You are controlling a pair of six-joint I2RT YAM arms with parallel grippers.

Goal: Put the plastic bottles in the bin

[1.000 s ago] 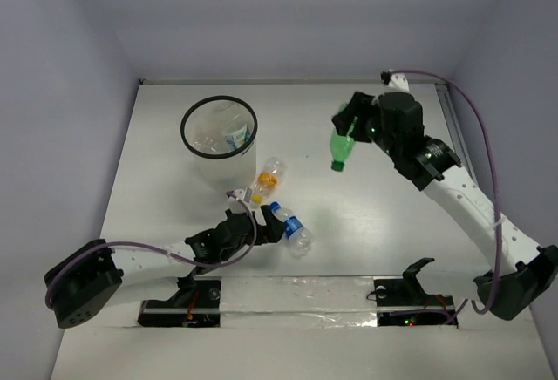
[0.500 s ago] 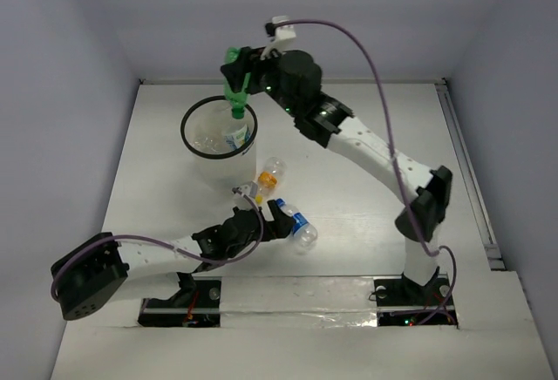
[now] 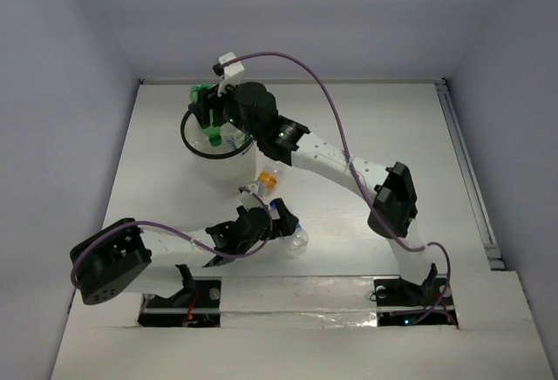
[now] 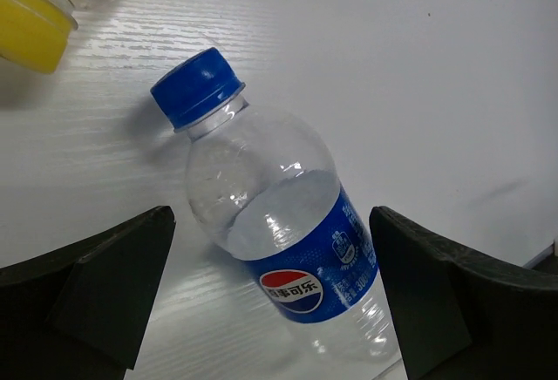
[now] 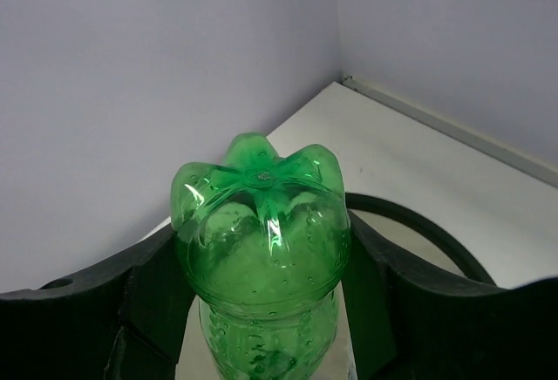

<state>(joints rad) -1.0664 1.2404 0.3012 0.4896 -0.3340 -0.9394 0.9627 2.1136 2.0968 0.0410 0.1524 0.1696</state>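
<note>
My left gripper should next ease outward toward the blue cap and close on the clear shoulder beyond the label (image 4: 255, 155), since the bottle is already between its fingers.
The green bottle (image 5: 261, 223) hangs neck down, its base toward the wrist camera, with my right gripper (image 5: 261, 262) shut on its body. From above, the green bottle (image 3: 207, 108) and right gripper (image 3: 209, 111) are over the far left part of the bin (image 3: 186, 132), whose black rim (image 5: 423, 223) shows behind the fingers. A clear bottle with a blue label and cap (image 4: 279, 240) lies on the table between the open fingers of my left gripper (image 4: 272, 254), close to the right one in the left wrist view. An orange-labelled bottle (image 3: 268, 176) lies just beyond it.
Another clear bottle with a blue label (image 3: 234, 140) lies inside the bin. The orange-labelled bottle's cap (image 4: 30, 23) looks yellow at the top left of the left wrist view. The enclosure's back wall stands close behind the bin.
My right arm swung left across the table, carrying the green bottle to above the bin. The left gripper edged right around the blue-label bottle with its fingers open.
</note>
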